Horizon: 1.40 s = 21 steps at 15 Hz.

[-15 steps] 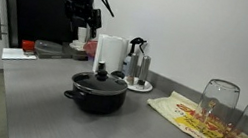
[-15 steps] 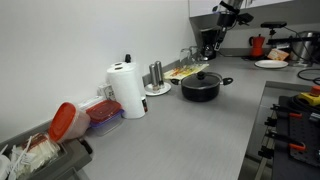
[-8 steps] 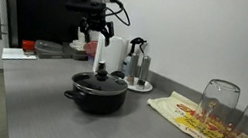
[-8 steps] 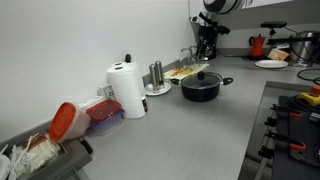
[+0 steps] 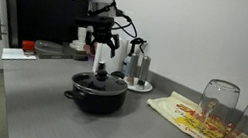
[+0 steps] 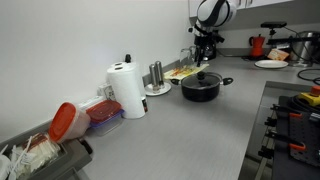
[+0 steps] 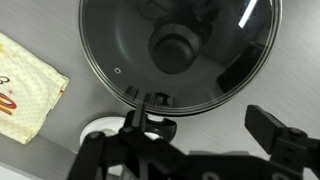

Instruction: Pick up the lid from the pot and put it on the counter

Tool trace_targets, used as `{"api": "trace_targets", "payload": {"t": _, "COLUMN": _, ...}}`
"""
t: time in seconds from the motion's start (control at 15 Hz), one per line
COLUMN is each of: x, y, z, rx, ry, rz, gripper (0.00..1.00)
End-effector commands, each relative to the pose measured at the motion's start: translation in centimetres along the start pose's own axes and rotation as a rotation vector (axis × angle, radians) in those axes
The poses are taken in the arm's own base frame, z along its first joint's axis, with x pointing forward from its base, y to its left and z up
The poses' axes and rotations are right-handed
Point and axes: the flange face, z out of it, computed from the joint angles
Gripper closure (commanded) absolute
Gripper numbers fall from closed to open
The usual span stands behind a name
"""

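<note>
Next I should lower my gripper until my open fingertips straddle the knob, then close on it, since the black knob (image 5: 101, 68) stands up from the glass lid beneath them.
A black pot (image 5: 96, 95) with two side handles stands on the grey counter (image 5: 65, 120); it also shows in an exterior view (image 6: 201, 87). Its glass lid (image 5: 99, 78) with a black knob (image 5: 101, 68) sits on it. In the wrist view the lid (image 7: 120, 50) and knob (image 7: 175, 48) fill the upper frame. My gripper (image 5: 105, 44) hangs open directly above the knob, apart from it; it also shows in an exterior view (image 6: 206, 47). In the wrist view its fingers (image 7: 205, 125) sit at the lower edge, spread wide and empty.
A paper towel roll (image 5: 112, 53) and a white plate with shakers (image 5: 138, 80) stand behind the pot. A printed cloth (image 5: 197, 120) with upturned glasses (image 5: 218, 101) lies on the counter beside it. Red-lidded containers (image 6: 92, 115) stand further along the counter. An equipment cart (image 6: 290, 120) borders the counter.
The arm has moved from the side of the pot to above it and has come down toward the lid. The pot and lid have not moved.
</note>
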Motion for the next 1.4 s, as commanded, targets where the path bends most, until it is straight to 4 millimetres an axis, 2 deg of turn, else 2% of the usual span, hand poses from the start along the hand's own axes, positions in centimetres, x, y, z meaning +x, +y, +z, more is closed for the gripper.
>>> {"api": "trace_targets", "payload": {"t": 0.0, "x": -0.1, "y": 0.1, "z": 0.2, "rx": -0.006, "ry": -0.002, "rz": -0.002, "gripper": 0.0}}
{"api": "trace_targets", "payload": {"t": 0.47, "x": -2.3, "y": 0.9, "z": 2.8, "rx": -0.014, "ry": -0.049, "rz": -0.005, "gripper": 0.0}}
{"api": "trace_targets", "payload": {"t": 0.8, "x": -3.1, "y": 1.3, "z": 4.0, "rx": -0.02, "ry": -0.063, "rz": 0.0, "gripper": 0.0}}
{"api": "trace_targets", "payload": {"t": 1.33, "x": -3.1, "y": -0.3, "z": 6.3, "rx": 0.007, "ry": -0.073, "rz": -0.002, "gripper": 0.0}}
